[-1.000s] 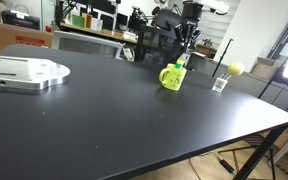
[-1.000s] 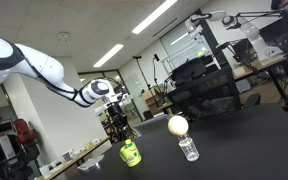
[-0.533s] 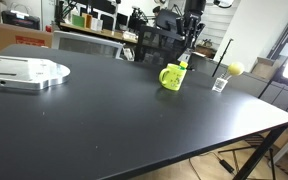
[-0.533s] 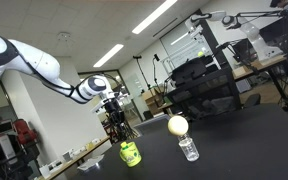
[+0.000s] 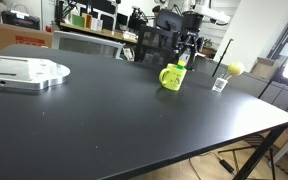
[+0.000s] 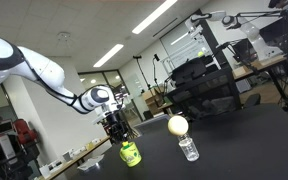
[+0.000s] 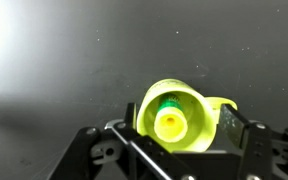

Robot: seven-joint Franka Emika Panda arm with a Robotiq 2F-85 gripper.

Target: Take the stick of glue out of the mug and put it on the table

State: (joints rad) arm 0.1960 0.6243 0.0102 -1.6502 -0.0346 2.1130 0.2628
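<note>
My gripper lowers around the stick of glue next and closes there, since the stick shows its yellow end (image 5: 182,64) (image 7: 170,124) between my open fingers.
The bright yellow-green mug (image 5: 171,77) stands upright on the black table (image 5: 104,120), handle to one side. The stick of glue (image 7: 168,122) stands inside it, its yellow end up and a green band showing below. In an exterior view its tip (image 5: 181,64) pokes just above the rim. My gripper (image 5: 189,47) hangs right over the mug (image 6: 130,154), open. In the wrist view the two fingers flank the mug (image 7: 200,128) without touching the stick, and the gripper (image 7: 182,122) holds nothing.
A small clear cup (image 5: 220,84) stands on the table close beside the mug, with a yellow ball (image 5: 235,69) near it. A flat silver metal piece (image 5: 24,72) lies at the far end of the table. Desks and equipment crowd behind the arm.
The jaws have stayed open. The gripper has come down a little toward the mug's mouth. Mug and stick have not moved.
</note>
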